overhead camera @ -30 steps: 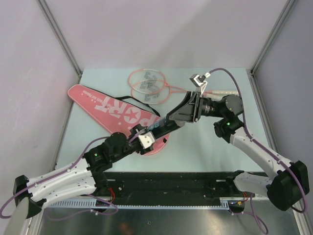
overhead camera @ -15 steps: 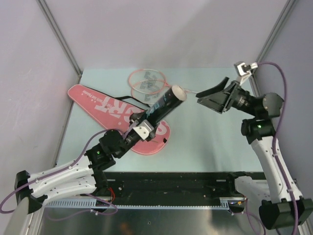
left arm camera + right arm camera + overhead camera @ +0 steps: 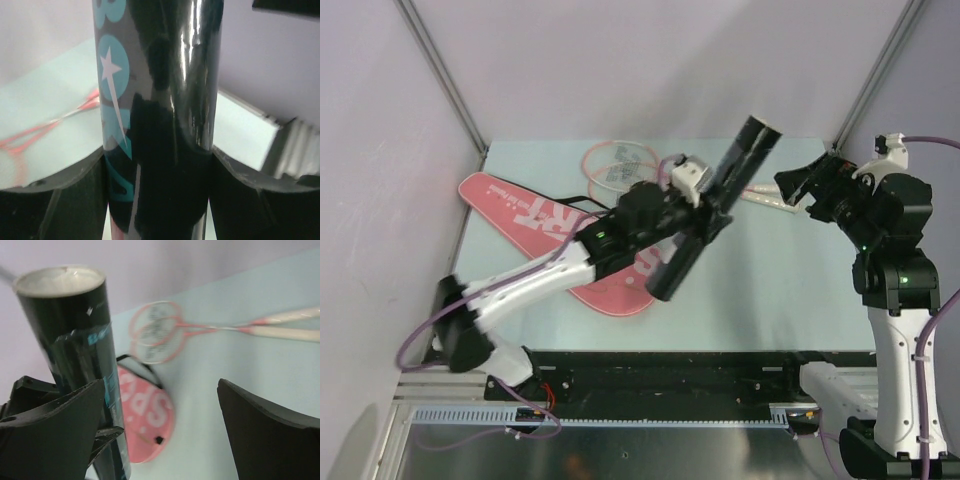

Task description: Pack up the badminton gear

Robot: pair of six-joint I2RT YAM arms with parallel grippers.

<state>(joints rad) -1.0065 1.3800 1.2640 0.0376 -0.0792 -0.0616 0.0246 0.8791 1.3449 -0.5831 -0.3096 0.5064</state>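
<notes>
My left gripper carries the tube to its right in the top view next, lowers it and releases. Bare tabletop clear of the bag [image 3: 535, 220] lies there below my left gripper.
My left gripper [image 3: 705, 208] is shut on the dark tube [image 3: 725, 185] and holds it tilted in the air over the table's middle, upper end toward the far right. In the left wrist view the tube [image 3: 160, 100], with teal lettering, fills the space between the jaws of the gripper [image 3: 157, 172]. My right gripper [image 3: 804, 186] hangs open and empty to the right of the tube, apart from it. Its wrist view shows the gripper [image 3: 160, 412] wide open, the tube [image 3: 75, 330] with a pale top end at left. Two pink rackets [image 3: 620, 168] lie at the back. The pink bag [image 3: 535, 220] lies at left.
The rackets' white handles [image 3: 767, 192] reach right, under the right gripper. The bag's black strap [image 3: 600, 205] curls beside the racket heads. Grey walls close in the pale table [image 3: 770, 285] on both sides. A black rail [image 3: 670, 375] runs along the front edge.
The right gripper let go of the tube's end, opened wide and drew back to the right. The left arm swung the tube up and toward the far right.
</notes>
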